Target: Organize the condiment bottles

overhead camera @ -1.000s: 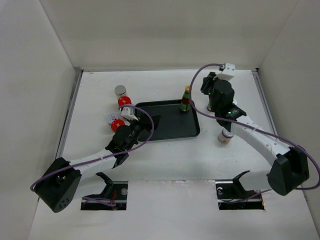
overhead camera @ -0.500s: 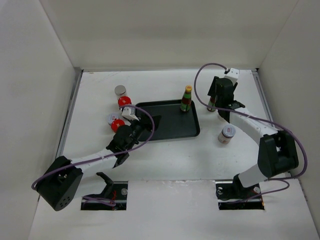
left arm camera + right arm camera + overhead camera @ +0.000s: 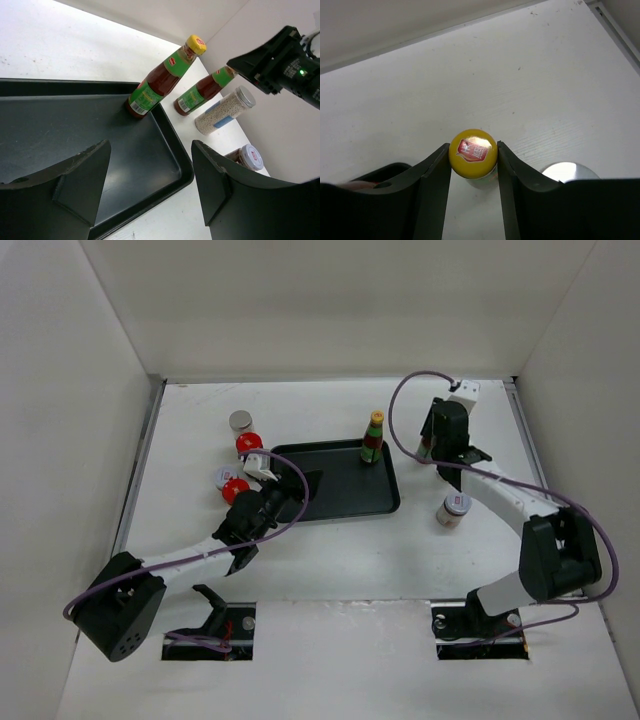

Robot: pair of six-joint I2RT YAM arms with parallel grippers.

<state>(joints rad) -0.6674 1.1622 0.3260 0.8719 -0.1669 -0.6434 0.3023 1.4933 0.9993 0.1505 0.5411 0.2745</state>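
I should next raise my right gripper, move it past the standing bottle and lower it to release the second bottle's cap on the tray's far side, which is empty beside the standing bottle.
A slim green-labelled, yellow-capped bottle (image 3: 372, 437) stands upright in the far right corner of the black tray (image 3: 340, 502); it also shows in the left wrist view (image 3: 159, 80). A second such bottle (image 3: 473, 146) stands on the table right of the tray (image 3: 201, 91), (image 3: 424, 449). My right gripper (image 3: 473, 156) is shut on its cap, both fingers touching it (image 3: 438, 445). My left gripper (image 3: 150, 150) is open and empty over the tray's left part (image 3: 300, 485). A silver-lidded jar of white grains (image 3: 224, 111) stands beside the held bottle.
A brown jar with a silver lid (image 3: 453, 508) stands right of the tray's near corner. Two red-lidded jars (image 3: 248, 443), (image 3: 236, 490) and two silver-lidded jars (image 3: 241, 420), (image 3: 224, 477) stand left of the tray. White walls enclose the table.
My right gripper came down to the second bottle and has closed on its cap. The left arm has not moved.
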